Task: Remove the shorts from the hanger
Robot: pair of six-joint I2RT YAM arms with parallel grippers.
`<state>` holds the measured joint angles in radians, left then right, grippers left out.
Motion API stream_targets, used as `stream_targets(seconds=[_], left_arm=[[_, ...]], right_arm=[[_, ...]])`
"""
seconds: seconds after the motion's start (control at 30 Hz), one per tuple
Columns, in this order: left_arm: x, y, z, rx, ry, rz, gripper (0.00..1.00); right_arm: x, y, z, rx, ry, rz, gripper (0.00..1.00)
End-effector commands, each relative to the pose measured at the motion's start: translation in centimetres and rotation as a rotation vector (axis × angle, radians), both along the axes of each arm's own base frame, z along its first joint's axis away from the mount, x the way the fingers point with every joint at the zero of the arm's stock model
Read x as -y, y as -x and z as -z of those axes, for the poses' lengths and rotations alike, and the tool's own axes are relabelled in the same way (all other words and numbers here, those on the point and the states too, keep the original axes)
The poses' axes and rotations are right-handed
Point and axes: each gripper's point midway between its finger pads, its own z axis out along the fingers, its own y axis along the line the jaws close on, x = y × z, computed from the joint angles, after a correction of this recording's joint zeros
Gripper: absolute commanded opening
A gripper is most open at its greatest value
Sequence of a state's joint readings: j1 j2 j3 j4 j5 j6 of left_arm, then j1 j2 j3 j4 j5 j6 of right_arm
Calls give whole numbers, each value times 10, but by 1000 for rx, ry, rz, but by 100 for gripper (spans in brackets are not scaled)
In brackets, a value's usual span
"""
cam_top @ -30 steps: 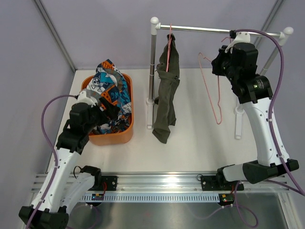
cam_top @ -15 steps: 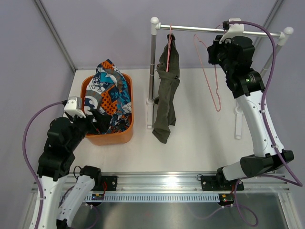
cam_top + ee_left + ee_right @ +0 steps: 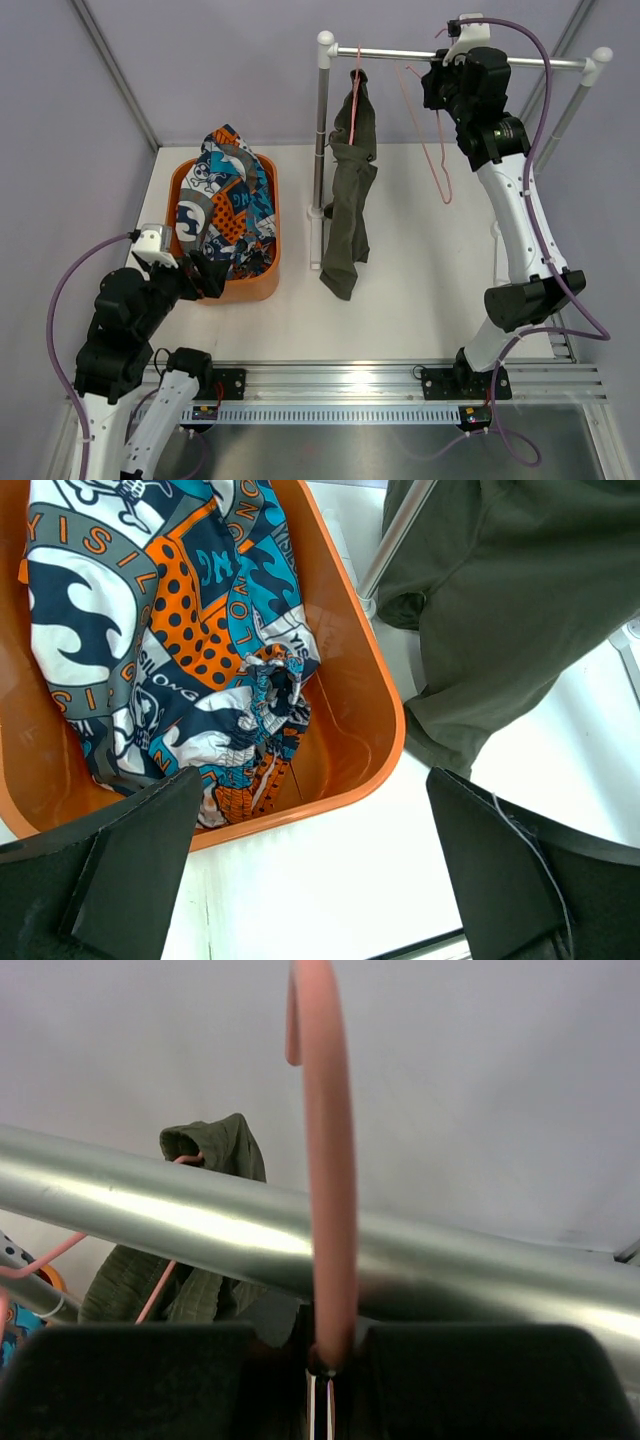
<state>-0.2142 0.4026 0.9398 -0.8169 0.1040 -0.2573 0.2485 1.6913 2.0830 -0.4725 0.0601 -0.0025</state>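
Next, my right gripper comes down until the pink hanger's hook settles over the metal bar and releases it there, since the hook is still above the bar.
The printed blue, orange, white and black shorts (image 3: 228,195) lie in the orange tub (image 3: 245,288), also seen in the left wrist view (image 3: 180,630). The olive-green shorts (image 3: 350,190) hang from a pink hanger (image 3: 356,75) on the metal rail (image 3: 400,58); they also show in the left wrist view (image 3: 500,590) and the right wrist view (image 3: 205,1220). My right gripper (image 3: 440,85) is shut on an empty pink hanger (image 3: 432,140), whose hook (image 3: 325,1160) stands at the rail (image 3: 150,1210). My left gripper (image 3: 200,275) is open and empty, by the tub's near rim (image 3: 300,810).
The rail rests on two white-capped posts, one at the left (image 3: 320,150) behind the olive shorts, one at the right (image 3: 575,100). Grey walls close in the back and sides. An aluminium track (image 3: 340,385) runs along the near edge.
My right gripper has carried the empty pink hanger up and left to the rail. My left arm has drawn back toward the near edge, away from the tub, fingers open.
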Motion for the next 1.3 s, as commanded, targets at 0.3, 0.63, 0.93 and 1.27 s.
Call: stream_targets(seconds=[0.3,0.63,0.93,1.27], left_arm=[[-6,-2,-8,67,-4,-31,99],[-12,-12,1,121,31,-93,99],[-22,-12,10,137,30,-150,99],[-24,-11,9,149,35,-158,99]], right_arm=[[14,-2,24,-80,-67,97,0],[28,13,44,-117,-75,170,13],[37,35,18,-87,-107,195,46],[46,92,-21,-23,-177,222,55]])
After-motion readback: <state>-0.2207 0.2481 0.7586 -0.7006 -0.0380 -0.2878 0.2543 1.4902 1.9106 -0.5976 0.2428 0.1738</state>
